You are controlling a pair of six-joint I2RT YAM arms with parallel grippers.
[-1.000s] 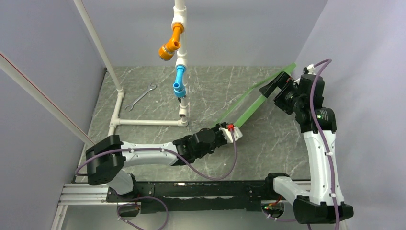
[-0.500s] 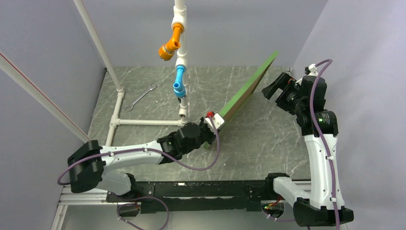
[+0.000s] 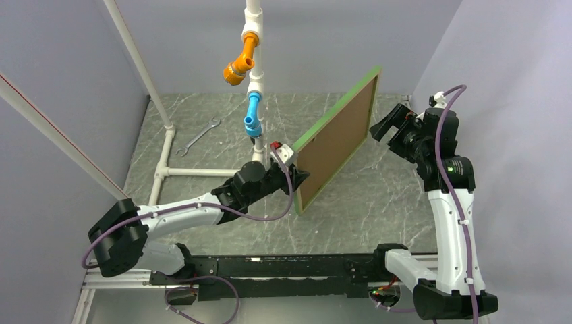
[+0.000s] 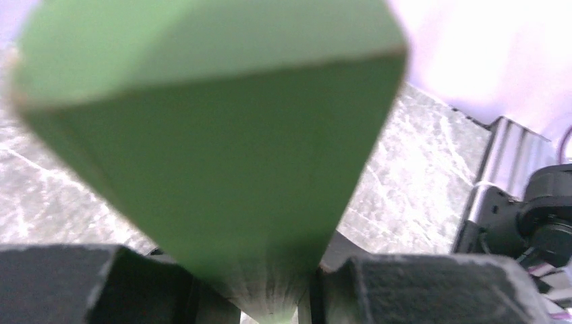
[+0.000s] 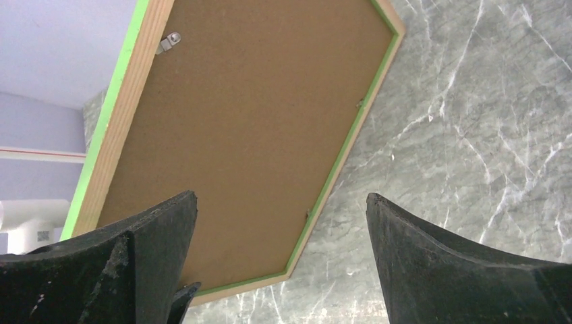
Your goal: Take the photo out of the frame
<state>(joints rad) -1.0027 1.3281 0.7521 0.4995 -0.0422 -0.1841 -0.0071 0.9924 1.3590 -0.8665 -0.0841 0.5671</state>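
The frame (image 3: pixel 301 144) still stands tilted. Next, my left gripper turns and goes down toward the marble tabletop until the brown backing faces up, then releases the frame's edge.
The frame (image 3: pixel 301 144) with bright green moulding stands tilted on its lower corner, its back toward the right arm. The brown fibreboard backing panel (image 3: pixel 335 140) fills that back; it also shows in the right wrist view (image 5: pixel 249 121), with a metal hanger (image 5: pixel 169 42) near one corner. My left gripper (image 3: pixel 291 164) is shut on the frame's left edge, and the green moulding (image 4: pixel 216 155) fills the left wrist view between the fingers (image 4: pixel 418 290). My right gripper (image 3: pixel 382 125) is open and empty, just right of the frame and apart from it. The photo is hidden.
A white pipe stand (image 3: pixel 254 88) with an orange fitting (image 3: pixel 240 62) and a blue fitting (image 3: pixel 252 116) rises at the back centre, close behind the frame. A metal wrench (image 3: pixel 198 136) lies at the back left. The marble tabletop (image 3: pixel 378 196) ends at grey walls.
My left gripper has swung the frame leftward from nearly upright to leaning over, so the brown back now faces up and right. My right gripper has let go and stays beside it.
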